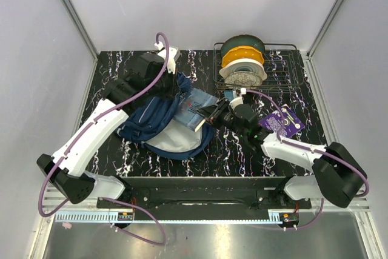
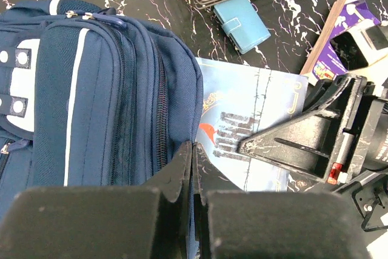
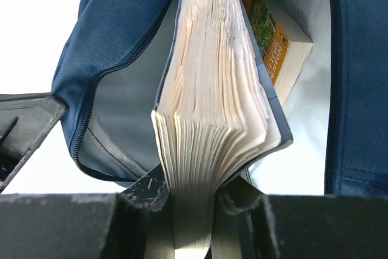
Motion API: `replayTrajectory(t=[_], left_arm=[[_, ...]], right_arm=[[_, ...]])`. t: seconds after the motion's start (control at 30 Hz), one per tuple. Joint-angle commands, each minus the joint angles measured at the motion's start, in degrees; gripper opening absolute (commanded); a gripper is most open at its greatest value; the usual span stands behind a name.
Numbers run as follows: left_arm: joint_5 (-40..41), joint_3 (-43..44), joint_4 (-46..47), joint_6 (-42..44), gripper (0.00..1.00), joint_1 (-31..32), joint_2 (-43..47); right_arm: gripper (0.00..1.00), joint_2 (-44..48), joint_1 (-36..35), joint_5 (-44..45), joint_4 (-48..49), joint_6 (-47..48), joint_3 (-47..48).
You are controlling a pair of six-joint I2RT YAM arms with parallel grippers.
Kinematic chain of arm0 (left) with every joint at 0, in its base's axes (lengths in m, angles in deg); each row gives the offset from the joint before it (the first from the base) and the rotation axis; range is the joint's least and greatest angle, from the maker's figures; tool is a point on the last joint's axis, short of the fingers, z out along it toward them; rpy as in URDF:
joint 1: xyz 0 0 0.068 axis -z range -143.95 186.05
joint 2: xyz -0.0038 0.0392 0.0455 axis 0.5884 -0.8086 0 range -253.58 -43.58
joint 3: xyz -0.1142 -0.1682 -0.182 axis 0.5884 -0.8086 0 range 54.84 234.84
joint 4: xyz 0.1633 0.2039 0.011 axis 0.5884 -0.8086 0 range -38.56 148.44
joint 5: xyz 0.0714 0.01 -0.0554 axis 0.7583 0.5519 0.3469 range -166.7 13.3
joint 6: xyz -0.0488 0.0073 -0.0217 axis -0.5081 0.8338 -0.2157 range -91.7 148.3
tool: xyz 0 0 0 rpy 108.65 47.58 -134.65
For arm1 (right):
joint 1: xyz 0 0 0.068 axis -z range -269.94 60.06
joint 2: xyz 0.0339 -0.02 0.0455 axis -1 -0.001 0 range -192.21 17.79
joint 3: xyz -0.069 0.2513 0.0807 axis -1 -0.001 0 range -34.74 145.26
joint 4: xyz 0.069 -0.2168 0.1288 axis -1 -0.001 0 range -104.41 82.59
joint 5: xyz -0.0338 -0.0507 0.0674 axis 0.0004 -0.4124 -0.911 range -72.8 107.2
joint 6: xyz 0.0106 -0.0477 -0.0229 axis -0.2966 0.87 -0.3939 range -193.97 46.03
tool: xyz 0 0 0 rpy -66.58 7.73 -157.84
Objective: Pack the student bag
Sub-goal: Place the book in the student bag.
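My right gripper should next push the thick book deeper into the bag beside the orange and green book, because only the far end of the thick book reaches in.
The student bag, navy with white stripe trim, lies left of the table's middle with its mouth gaping toward the right. My left gripper is shut on the bag's fabric at the edge of the opening. A sliver of blue cloth shows between its jaws. My right gripper is shut on a thick book with cream pages and a pale blue cover. The book's far end reaches into the open bag. Inside the bag lies another book with an orange and green cover.
A wire basket at the back right holds several plates. A light blue wallet lies in front of the basket. A purple book rests on the table under the right arm. Walls close in both sides.
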Motion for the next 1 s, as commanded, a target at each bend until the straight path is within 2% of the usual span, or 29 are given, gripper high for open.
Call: replayTrajectory(t=[0.0, 0.1, 0.23, 0.37, 0.63, 0.73, 0.83, 0.97], left_arm=[[-3.01, 4.43, 7.59, 1.25, 0.00, 0.18, 0.99], [-4.59, 6.01, 7.94, 1.25, 0.00, 0.18, -0.06], [-9.41, 7.86, 8.29, 1.08, 0.00, 0.44, -1.38], [-11.97, 8.13, 8.47, 1.34, 0.00, 1.06, -1.12], [-23.83, 8.83, 8.38, 5.64, 0.00, 1.50, -1.12], [-24.81, 8.83, 8.38, 6.00, 0.00, 1.41, -1.74], [-24.54, 8.57, 8.38, 6.78, 0.00, 1.50, -2.26], [-25.07, 8.92, 9.52, 7.40, 0.00, 1.41, -2.70]], right_arm=[[0.00, 1.02, -0.54, -4.54, 1.90, 2.38, 2.88], [0.00, -1.97, -0.72, -5.87, 3.73, -0.43, 2.27], [0.00, -7.14, -1.43, -4.38, 11.11, -4.12, 2.70], [0.00, -12.86, -1.43, -4.37, 11.56, -1.93, 8.41], [0.00, -27.98, -1.51, -6.40, 15.34, -2.81, 19.13], [0.09, -32.55, -1.69, -6.05, 17.02, -3.94, 21.68], [0.13, -34.05, -3.53, -2.28, 17.19, -4.65, 21.69], [0.25, -35.02, -7.57, 9.04, 13.86, -2.36, 23.18]])
